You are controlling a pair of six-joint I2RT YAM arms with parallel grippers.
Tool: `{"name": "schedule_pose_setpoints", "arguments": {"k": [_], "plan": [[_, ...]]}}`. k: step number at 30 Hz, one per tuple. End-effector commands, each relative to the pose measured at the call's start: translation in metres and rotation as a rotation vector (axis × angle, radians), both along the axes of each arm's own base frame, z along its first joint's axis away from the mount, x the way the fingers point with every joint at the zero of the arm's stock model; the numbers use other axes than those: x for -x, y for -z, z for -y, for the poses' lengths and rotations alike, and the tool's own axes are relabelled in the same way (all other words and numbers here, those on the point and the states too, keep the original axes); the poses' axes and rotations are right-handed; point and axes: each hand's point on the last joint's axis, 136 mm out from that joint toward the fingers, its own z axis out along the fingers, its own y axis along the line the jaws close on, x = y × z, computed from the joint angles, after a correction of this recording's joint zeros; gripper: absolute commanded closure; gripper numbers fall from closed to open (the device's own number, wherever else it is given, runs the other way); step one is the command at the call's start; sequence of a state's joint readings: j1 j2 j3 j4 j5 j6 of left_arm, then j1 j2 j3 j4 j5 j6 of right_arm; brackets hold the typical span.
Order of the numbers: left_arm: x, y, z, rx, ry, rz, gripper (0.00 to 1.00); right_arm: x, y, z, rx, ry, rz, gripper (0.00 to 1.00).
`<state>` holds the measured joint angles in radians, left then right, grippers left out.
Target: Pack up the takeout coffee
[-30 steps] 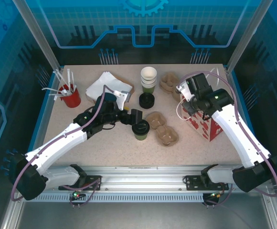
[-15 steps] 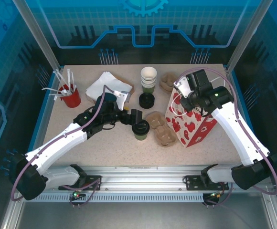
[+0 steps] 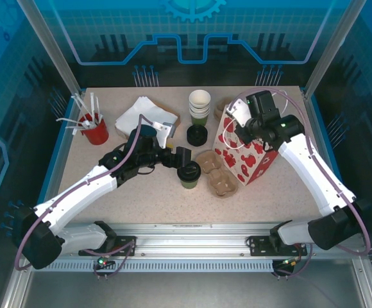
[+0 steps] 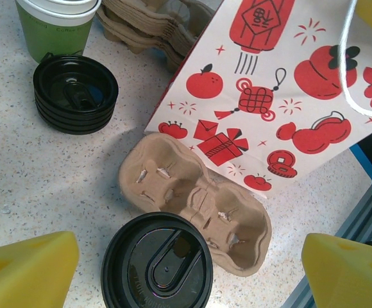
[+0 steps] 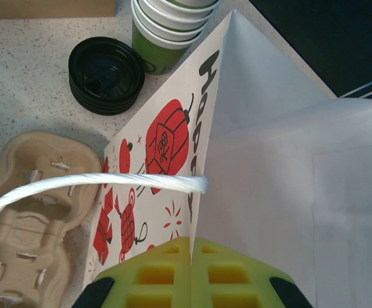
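Note:
My right gripper lowers slightly next and opens its fingers to let go of the top rim.
The takeout coffee [image 3: 190,174], a short green cup under a black lid [image 4: 157,263], stands on the table left of a brown cup carrier [image 3: 217,173]. My left gripper [image 3: 182,162] is open above it, with a yellow finger on each side of the lid [image 4: 29,269] and clear gaps between them. The left gripper [image 4: 186,279] holds nothing. My right gripper [image 3: 240,126] is shut on the top rim of the white gift bag [image 3: 249,157] with red prints. The right gripper [image 5: 191,247] pinches the bag's wall [image 5: 160,147], and the white inside [image 5: 282,167] is open to view.
A stack of lidless green cups [image 3: 199,106] and a stack of black lids [image 3: 197,135] sit behind the coffee. More carriers [image 3: 224,108] lie behind the bag. White napkins [image 3: 144,115] and a red cup of stirrers [image 3: 95,128] are at the back left.
My right gripper has carried the gift bag left and toward the back, from the right side to just beside the carrier. The left arm and the coffee have not moved.

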<state>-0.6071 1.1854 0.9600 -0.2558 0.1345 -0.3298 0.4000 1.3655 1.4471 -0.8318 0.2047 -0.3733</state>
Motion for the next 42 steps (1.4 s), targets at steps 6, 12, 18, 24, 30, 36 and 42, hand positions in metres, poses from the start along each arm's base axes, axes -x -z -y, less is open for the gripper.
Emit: {"name": "schedule_pose_setpoints", "arguments": {"k": [6, 12, 18, 24, 30, 36, 42], "plan": [[-0.001, -0.002, 0.0, -0.019, 0.006, 0.028, 0.08, -0.017, 0.006, 0.007, 0.114, -0.062, 0.062, 0.99], [-0.001, 0.002, 0.0, -0.023, 0.002, 0.021, 0.08, -0.011, 0.013, 0.009, 0.125, -0.089, 0.077, 0.96], [0.0, 0.005, -0.002, -0.031, 0.001, 0.012, 0.08, 0.002, 0.019, 0.009, 0.093, -0.048, 0.033, 0.81], [0.001, 0.006, -0.008, -0.049, -0.021, 0.018, 0.08, 0.035, -0.005, -0.007, -0.068, -0.013, -0.005, 0.49], [0.0, 0.004, -0.018, -0.038, -0.06, 0.01, 0.07, 0.064, -0.032, -0.014, -0.144, 0.024, 0.037, 0.37], [0.005, 0.012, -0.035, -0.001, -0.103, -0.046, 0.07, 0.109, -0.02, -0.069, -0.256, -0.09, -0.041, 0.39], [0.008, 0.02, -0.051, -0.004, -0.153, -0.062, 0.07, 0.142, 0.065, -0.104, -0.181, -0.1, -0.26, 0.41]]}}
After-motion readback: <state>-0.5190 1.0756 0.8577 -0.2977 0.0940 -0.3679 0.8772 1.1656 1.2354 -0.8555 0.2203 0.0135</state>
